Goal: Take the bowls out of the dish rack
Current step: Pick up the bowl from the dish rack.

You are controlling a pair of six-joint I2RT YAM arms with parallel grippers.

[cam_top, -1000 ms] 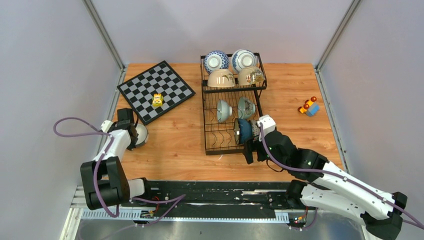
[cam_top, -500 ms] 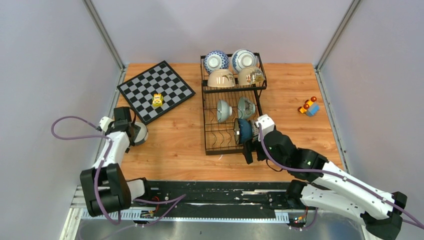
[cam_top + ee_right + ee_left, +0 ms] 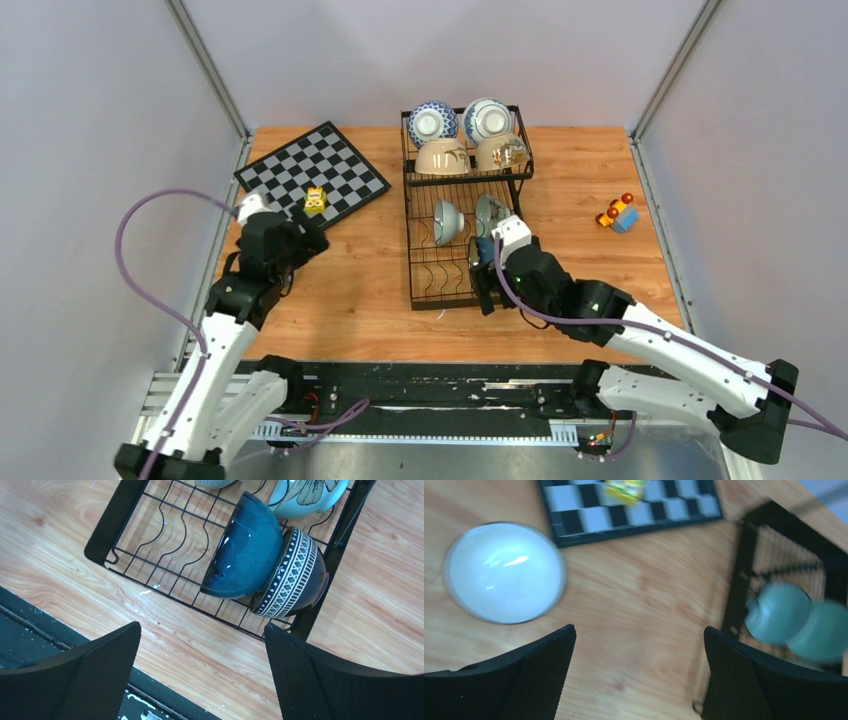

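Next, my left gripper swings toward the right in the top view, onto the dark blue bowl's rim, since it faces the tray's empty wires.
The black wire dish rack (image 3: 425,285) stands mid-table. Its upper basket holds two blue-and-white bowls (image 3: 430,122) and two beige bowls (image 3: 441,156). Two pale teal bowls (image 3: 447,221) stand on edge in the lower tray. At the tray's near right corner a dark blue bowl (image 3: 245,550) leans against a dark patterned bowl (image 3: 292,575). My right gripper (image 3: 202,627) hovers open just in front of them, over bare wood. A white bowl (image 3: 504,572) sits upright on the table left of the rack (image 3: 744,565). My left gripper (image 3: 639,630) is open above the wood beside it, holding nothing.
A chessboard (image 3: 310,180) lies at the back left with a small yellow toy (image 3: 315,200) on it. A small coloured toy (image 3: 617,214) sits right of the rack. Grey walls close in both sides, and a black rail runs along the near edge.
My left gripper opened, let go of the white bowl on the table, then lifted and swung right toward the rack. My right gripper edged closer to the dark bowls.
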